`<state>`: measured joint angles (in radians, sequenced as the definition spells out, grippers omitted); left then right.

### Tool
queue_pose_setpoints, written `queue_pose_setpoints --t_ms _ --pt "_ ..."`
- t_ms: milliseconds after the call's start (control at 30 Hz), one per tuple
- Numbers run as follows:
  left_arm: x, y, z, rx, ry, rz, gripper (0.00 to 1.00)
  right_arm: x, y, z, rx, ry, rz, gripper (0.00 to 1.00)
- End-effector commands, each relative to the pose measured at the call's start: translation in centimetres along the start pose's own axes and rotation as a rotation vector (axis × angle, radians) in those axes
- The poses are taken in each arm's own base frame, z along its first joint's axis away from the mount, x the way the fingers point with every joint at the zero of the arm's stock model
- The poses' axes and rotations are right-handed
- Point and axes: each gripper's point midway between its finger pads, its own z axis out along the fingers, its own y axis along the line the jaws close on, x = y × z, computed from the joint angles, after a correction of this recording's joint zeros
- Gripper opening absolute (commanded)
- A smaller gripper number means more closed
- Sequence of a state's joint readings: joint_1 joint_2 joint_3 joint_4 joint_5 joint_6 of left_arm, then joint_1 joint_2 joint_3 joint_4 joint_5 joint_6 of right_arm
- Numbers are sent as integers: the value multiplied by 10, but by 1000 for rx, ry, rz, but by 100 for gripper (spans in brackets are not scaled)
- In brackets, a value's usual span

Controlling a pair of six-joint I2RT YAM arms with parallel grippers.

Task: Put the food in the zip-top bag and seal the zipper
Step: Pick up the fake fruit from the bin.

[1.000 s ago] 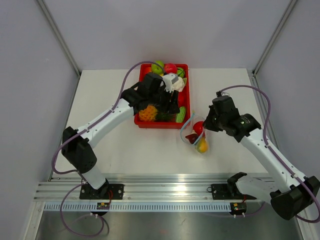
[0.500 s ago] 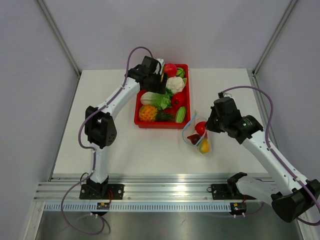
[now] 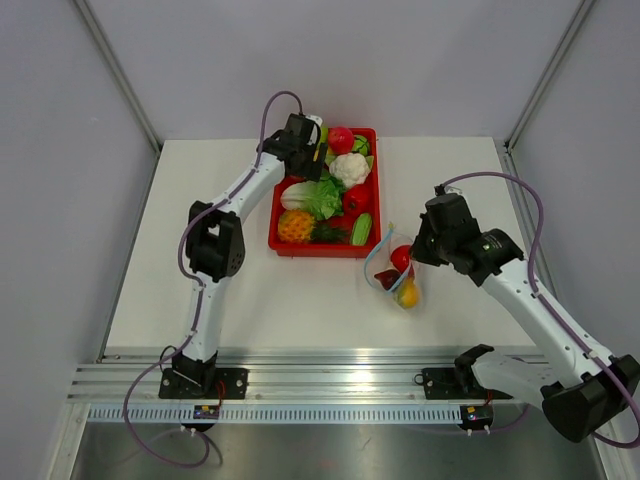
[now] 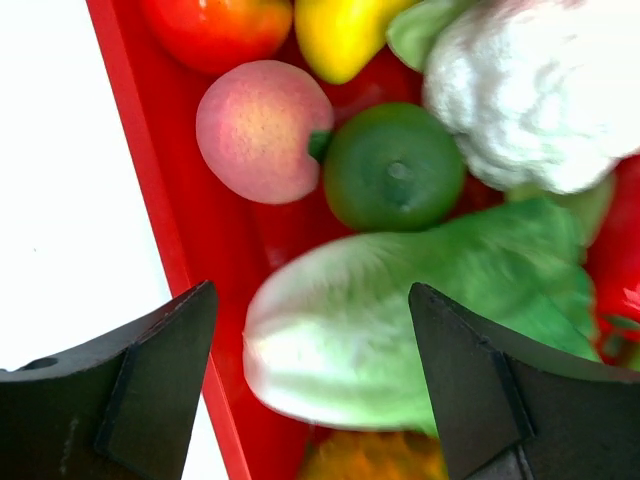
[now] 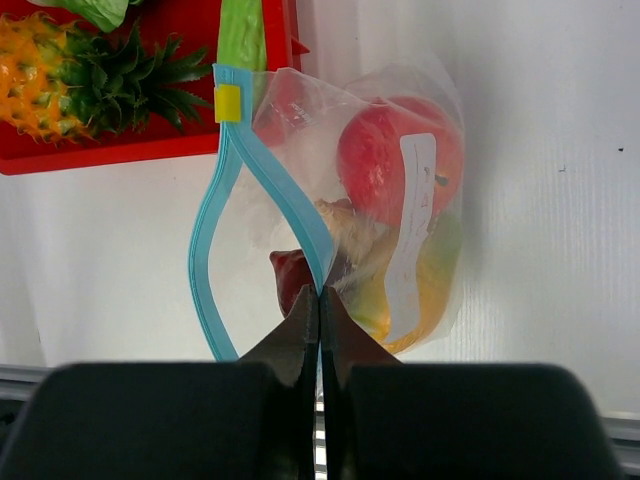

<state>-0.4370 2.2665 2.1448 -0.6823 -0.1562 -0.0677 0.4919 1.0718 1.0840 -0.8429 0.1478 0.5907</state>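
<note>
My left gripper needs to move outward and down around the peach next, because the peach is beyond the leafy greens, beside the green round fruit.
The clear zip-top bag (image 3: 393, 272) lies right of the red tray (image 3: 320, 250); a red tomato (image 5: 385, 160), an orange-yellow mango (image 5: 400, 305) and a dark red piece (image 5: 290, 275) are inside. Its blue-teal zipper (image 5: 205, 260) gapes open in a loop, with a yellow slider (image 5: 228, 103) at the far end. My right gripper (image 5: 320, 295) is shut on the near strip of the zipper; it also shows in the top view (image 3: 412, 255). My left gripper (image 4: 312, 300) is open and empty above leafy greens (image 4: 400, 310) at the tray's far left (image 3: 310, 155).
The tray holds a cauliflower (image 3: 350, 168), a pineapple (image 3: 293, 227), a cucumber (image 3: 362, 230), a peach (image 4: 263, 130), a green round fruit (image 4: 393, 180) and a tomato (image 4: 215, 25). The tray's left wall (image 4: 150, 150) runs just under my left finger. Grey walls enclose the table.
My left arm has swung from the tray's middle to its far left corner and folded its elbow in. The right gripper still holds the bag, which shifted slightly.
</note>
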Motion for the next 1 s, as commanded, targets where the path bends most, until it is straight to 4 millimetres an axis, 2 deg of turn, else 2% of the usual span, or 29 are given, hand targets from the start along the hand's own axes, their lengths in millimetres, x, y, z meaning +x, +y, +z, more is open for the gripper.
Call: queue_pose_setpoints --t_ms 0,233,533,567,600,800,833,967 --pt "-26 17 18 -78 -104 35 82 -8 5 2 -6 -21 -3 0" --pt "-37 26 49 -94 -164 48 86 -6 4 5 5 -5 3 0" --pt "-44 37 75 -94 -213 13 85 -3 8 18 17 32 -8 0" --pt "-44 38 77 -94 -209 15 85 -3 9 19 13 32 -8 0" --pt "-34 37 87 -90 -185 17 85 -3 9 22 18 38 -12 0" --pt "-28 33 98 -70 -167 34 87 -3 13 33 24 60 -27 0" --pt "-27 32 99 -67 -164 37 87 -5 14 33 23 59 -28 0" --pt "-26 35 98 -80 -166 45 74 -5 13 36 29 60 -37 0"
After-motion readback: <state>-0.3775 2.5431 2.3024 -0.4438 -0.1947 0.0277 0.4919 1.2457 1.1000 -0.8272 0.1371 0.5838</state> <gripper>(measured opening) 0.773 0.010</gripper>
